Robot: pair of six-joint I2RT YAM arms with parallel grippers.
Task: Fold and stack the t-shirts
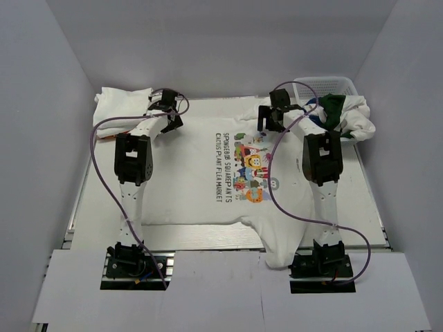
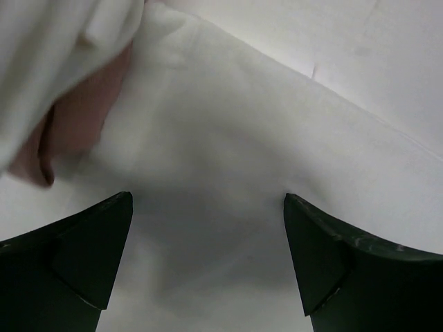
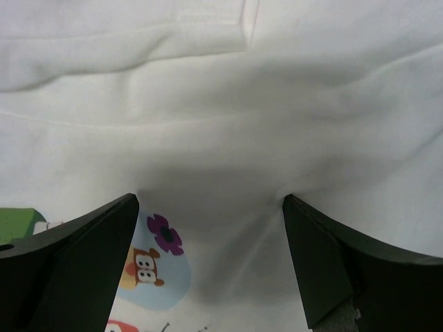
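The robot's left gripper has to rise, draw back and come down to close on the t-shirt's near hem corner (image 1: 147, 220), because that corner lies back from the gripper's fingers.
A white t-shirt (image 1: 201, 173) with a colourful cartoon print (image 1: 250, 166) and dark lettering lies spread flat on the table, one sleeve hanging over the near edge. My left gripper (image 1: 168, 119) is open and pressed down on its far left part; the wrist view shows plain white cloth (image 2: 228, 207) between the fingers (image 2: 90, 256). My right gripper (image 1: 271, 119) is open and pressed down on the shirt's far right part, just above the print (image 3: 149, 259). Folded white shirts (image 1: 124, 104) lie at the far left. A dark green shirt (image 1: 332, 109) and white shirts (image 1: 356, 121) hang from the basket.
A white lattice basket (image 1: 325, 86) stands at the far right corner. White walls close in the table on three sides. Purple cables loop over both arms. A pale pink patch (image 2: 83, 117) shows under a cloth fold in the left wrist view.
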